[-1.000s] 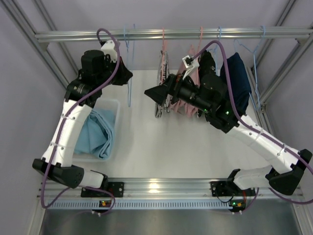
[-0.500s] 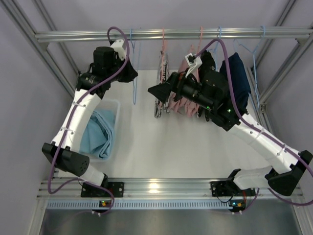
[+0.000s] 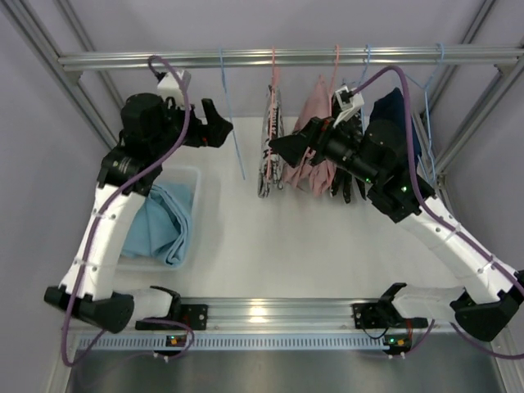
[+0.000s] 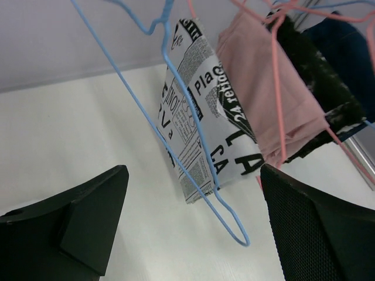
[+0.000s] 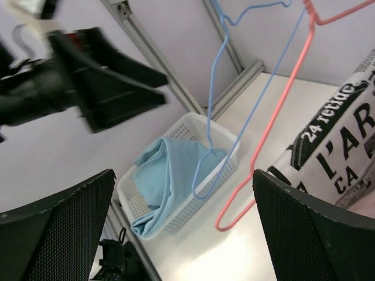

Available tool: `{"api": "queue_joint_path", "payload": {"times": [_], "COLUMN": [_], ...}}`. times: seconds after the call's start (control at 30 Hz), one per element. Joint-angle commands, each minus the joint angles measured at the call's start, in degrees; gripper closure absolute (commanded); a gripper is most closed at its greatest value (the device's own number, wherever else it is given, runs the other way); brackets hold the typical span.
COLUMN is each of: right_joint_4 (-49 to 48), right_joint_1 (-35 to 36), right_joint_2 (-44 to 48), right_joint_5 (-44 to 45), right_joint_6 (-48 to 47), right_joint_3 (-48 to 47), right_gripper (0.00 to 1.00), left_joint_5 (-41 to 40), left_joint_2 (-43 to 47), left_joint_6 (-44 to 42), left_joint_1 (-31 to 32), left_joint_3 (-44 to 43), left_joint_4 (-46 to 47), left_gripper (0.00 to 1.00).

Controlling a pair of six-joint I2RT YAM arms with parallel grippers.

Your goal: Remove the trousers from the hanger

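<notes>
I will next move my right gripper outward toward the bar, with its open fingers on both sides of the pink hanger's upright wire beside the newsprint trousers point(image 3: 268, 160).
An empty blue hanger point(image 3: 232, 131) hangs tilted from the rail, just right of my open left gripper point(image 3: 219, 124), which holds nothing. In the left wrist view the same blue hanger point(image 4: 193, 134) crosses in front of the newsprint trousers point(image 4: 202, 111), with the pink trousers point(image 4: 263, 88) beside them. Both pairs hang on pink hangers: newsprint trousers point(image 3: 268, 160), pink trousers point(image 3: 315, 123). My right gripper point(image 3: 282, 147) is open and empty next to the newsprint trousers. The light blue trousers point(image 3: 164, 221) lie in the white basket point(image 3: 196, 176), also seen as light blue trousers point(image 5: 167, 175) in the right wrist view.
The metal rail point(image 3: 286, 57) runs across the back, with frame posts at both sides. A dark navy garment point(image 3: 401, 123) hangs at the right on a blue hanger. A pink hanger point(image 5: 275, 117) hangs beside the blue hanger point(image 5: 220, 117) above the basket point(image 5: 193, 193).
My left gripper has opened and let go of the blue hanger, which swung right. The left arm drew back to the left. The right arm shifted right, toward the rail.
</notes>
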State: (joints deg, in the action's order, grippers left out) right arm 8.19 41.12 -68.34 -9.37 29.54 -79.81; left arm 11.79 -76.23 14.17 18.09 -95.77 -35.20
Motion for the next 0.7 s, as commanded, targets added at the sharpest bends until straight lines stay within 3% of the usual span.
{"api": "queue_joint_path", "payload": {"times": [0.0, 0.1, 0.23, 0.43, 0.67], "right_joint_4": [-1.4, -5.7, -7.7, -10.5, -17.1], "right_joint_1": [-3.2, -7.5, -9.8, -9.9, -9.8], "right_joint_2": [2.7, 2.4, -1.3, -4.3, -10.1], "right_joint_5": [-3.4, -12.7, -16.6, -17.5, -16.7], "right_joint_6": [0.3, 4.1, 6.8, 8.3, 12.9], "right_joint_3": [2.2, 3.8, 2.3, 1.3, 0.5], "right_gripper": [0.01, 0.03, 0.16, 0.23, 0.35], "left_joint_5": [1.3, 1.7, 2.7, 12.7, 14.9], "left_joint_2": [9.7, 14.9, 18.8, 22.3, 22.3], "left_joint_6": [-2.6, -4.0, -6.8, -7.7, -6.4], "left_joint_1": [-0.2, -0.2, -0.2, -0.2, -0.3], "left_joint_3": [2.5, 5.8, 9.1, 14.8, 15.7], "left_joint_4": [6.6, 6.7, 5.3, 6.5, 7.1], "left_gripper": [0.01, 0.01, 0.01, 0.06, 0.06]}}
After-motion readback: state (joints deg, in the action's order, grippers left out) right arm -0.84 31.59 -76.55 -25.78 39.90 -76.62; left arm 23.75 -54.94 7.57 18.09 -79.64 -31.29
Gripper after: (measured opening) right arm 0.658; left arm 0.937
